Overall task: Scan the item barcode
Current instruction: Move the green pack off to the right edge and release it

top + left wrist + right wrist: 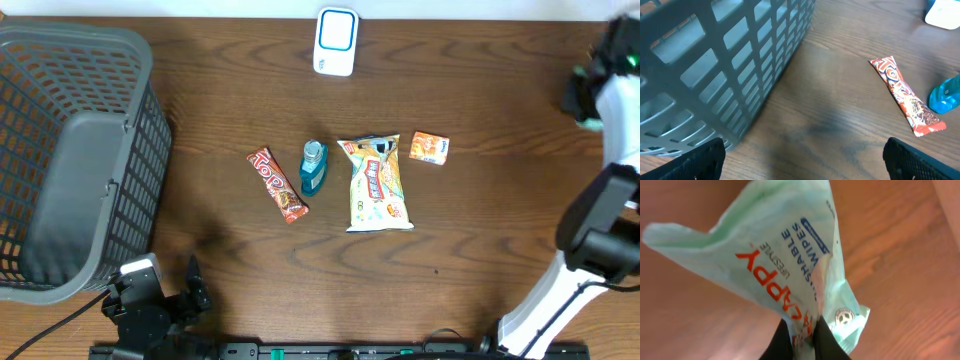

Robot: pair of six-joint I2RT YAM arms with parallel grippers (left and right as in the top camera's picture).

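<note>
My right gripper draws back and down to the tabletop's side edge, which lies below it, next and releases the wipes pack (593, 125) clear of the orange box.
My right gripper (802, 337) is shut on the lower edge of a mint-green wipes pack (785, 245) with orange and blue print; the pack hangs above the wooden table. In the overhead view that gripper (582, 98) is at the far right edge, and only a green sliver of the pack (593, 125) shows. No barcode is visible on the pack. A white scanner (335, 40) stands at the back middle of the table. My left gripper (805, 167) is open and empty low over the table at the front left, beside the basket.
A grey mesh basket (70, 150) fills the left side. In the middle lie a red candy bar (277, 184), a teal bottle (314, 167), a yellow snack bag (378, 183) and a small orange box (429, 148).
</note>
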